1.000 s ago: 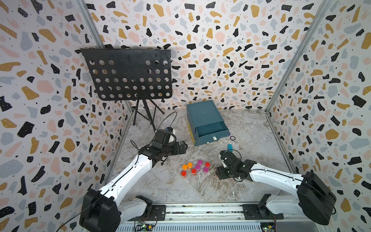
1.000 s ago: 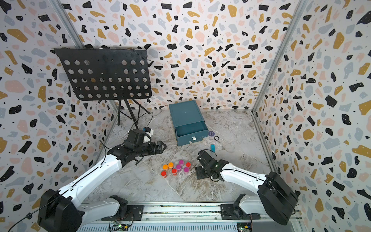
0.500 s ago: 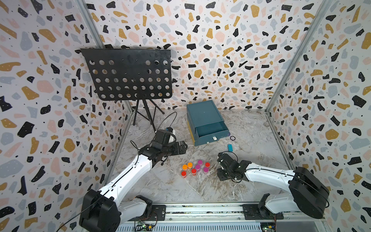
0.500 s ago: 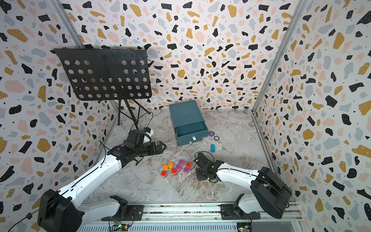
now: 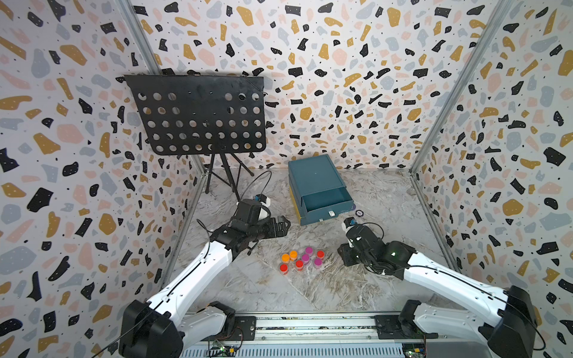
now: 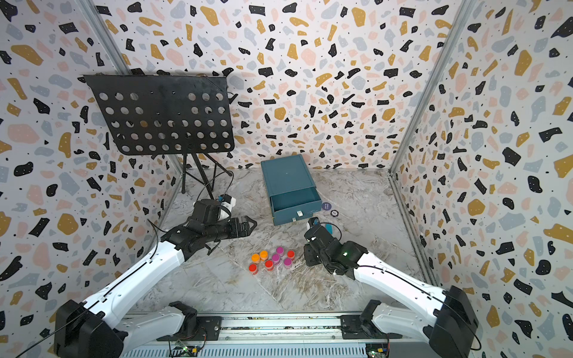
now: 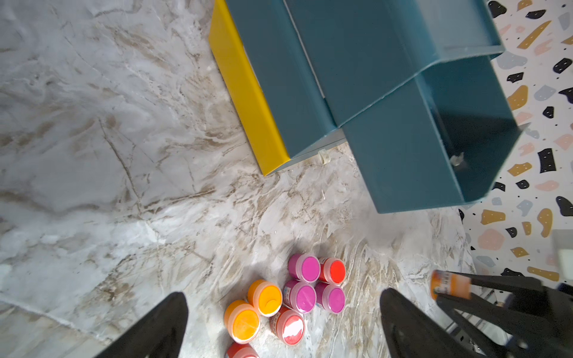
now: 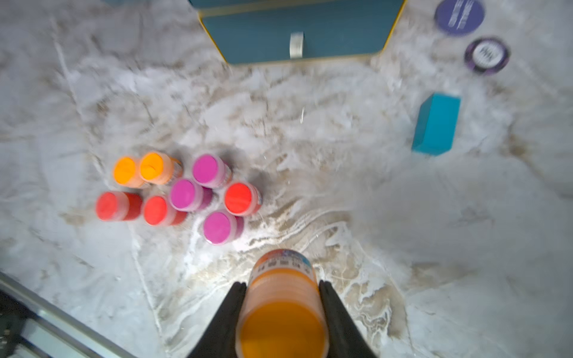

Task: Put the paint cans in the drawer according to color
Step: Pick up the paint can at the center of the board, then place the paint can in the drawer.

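Note:
My right gripper will move up and outward over the drawer's open section [image 5: 321, 202], because the top drawer is pulled out. It will then lower the orange can inside and let go of it.
Several paint cans [image 5: 300, 258] [image 6: 273, 258] stand clustered on the marble floor: two orange, three red and three magenta lids [image 8: 186, 193]. My right gripper [image 8: 282, 297] is shut on another orange paint can [image 8: 283, 310], just right of the cluster; the left wrist view shows that can [image 7: 449, 283] between its fingers. In both top views the right gripper [image 5: 348, 257] [image 6: 310, 257] hides the can. My left gripper [image 5: 283, 227] [image 7: 283, 322] hangs open above and left of the cluster. Behind them, the teal drawer [image 5: 319, 189] [image 6: 290, 189] has its top drawer pulled out.
A small teal block [image 8: 435, 124] and two purple discs [image 8: 459, 15] [image 8: 486, 54] lie right of the drawer front. A black music stand [image 5: 198, 114] stands at the back left. The metal rail [image 5: 310, 325] runs along the front edge.
My right gripper has closed onto the orange paint can and lifted it. The left arm has shifted slightly; the clustered cans have not moved.

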`<state>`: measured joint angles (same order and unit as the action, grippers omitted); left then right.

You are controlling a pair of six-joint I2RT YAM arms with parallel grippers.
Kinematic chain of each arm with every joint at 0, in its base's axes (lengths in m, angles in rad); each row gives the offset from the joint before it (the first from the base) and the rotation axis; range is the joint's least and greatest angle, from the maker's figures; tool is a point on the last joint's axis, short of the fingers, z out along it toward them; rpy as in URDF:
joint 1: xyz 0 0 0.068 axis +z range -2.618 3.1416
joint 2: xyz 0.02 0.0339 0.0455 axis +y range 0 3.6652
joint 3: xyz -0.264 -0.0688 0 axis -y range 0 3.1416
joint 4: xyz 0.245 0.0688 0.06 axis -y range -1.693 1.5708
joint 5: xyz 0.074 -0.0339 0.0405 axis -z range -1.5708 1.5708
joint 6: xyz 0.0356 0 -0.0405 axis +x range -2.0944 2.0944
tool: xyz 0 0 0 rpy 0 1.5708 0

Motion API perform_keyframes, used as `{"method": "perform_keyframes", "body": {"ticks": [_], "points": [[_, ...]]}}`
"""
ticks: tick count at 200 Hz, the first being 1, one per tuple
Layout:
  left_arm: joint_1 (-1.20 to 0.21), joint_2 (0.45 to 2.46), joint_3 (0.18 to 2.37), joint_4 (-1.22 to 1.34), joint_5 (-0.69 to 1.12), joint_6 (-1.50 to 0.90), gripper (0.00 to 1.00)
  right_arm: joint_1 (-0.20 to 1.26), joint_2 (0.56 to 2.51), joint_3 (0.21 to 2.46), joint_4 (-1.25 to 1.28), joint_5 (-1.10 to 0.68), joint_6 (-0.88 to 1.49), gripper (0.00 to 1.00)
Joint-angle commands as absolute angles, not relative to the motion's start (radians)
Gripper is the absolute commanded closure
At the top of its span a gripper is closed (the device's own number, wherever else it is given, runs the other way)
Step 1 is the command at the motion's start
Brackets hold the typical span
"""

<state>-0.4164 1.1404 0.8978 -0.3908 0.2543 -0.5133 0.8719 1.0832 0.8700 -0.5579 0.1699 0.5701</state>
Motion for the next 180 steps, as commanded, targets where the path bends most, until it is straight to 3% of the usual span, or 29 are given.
{"method": "perform_keyframes", "body": {"ticks": [1,35,83,136,180], "points": [[-0.42,1.161,0.999,-0.382,0.279,-0.514,0.0,0.876,1.038,1.031,-0.707,0.196,0.521,0.89],[-0.419,1.254,1.149,-0.401,0.361,-0.526,0.0,0.87,1.109,1.309,-0.794,0.187,0.462,0.88],[-0.419,1.375,1.325,-0.464,0.339,-0.498,0.0,0.785,1.398,1.677,-0.916,0.124,0.354,0.89],[-0.419,1.456,1.383,-0.433,0.372,-0.516,0.0,0.641,1.578,1.847,-0.931,-0.024,0.353,0.89],[-0.419,1.515,1.441,-0.443,0.371,-0.512,0.0,0.629,1.656,1.899,-0.946,-0.056,0.347,0.9]]}}
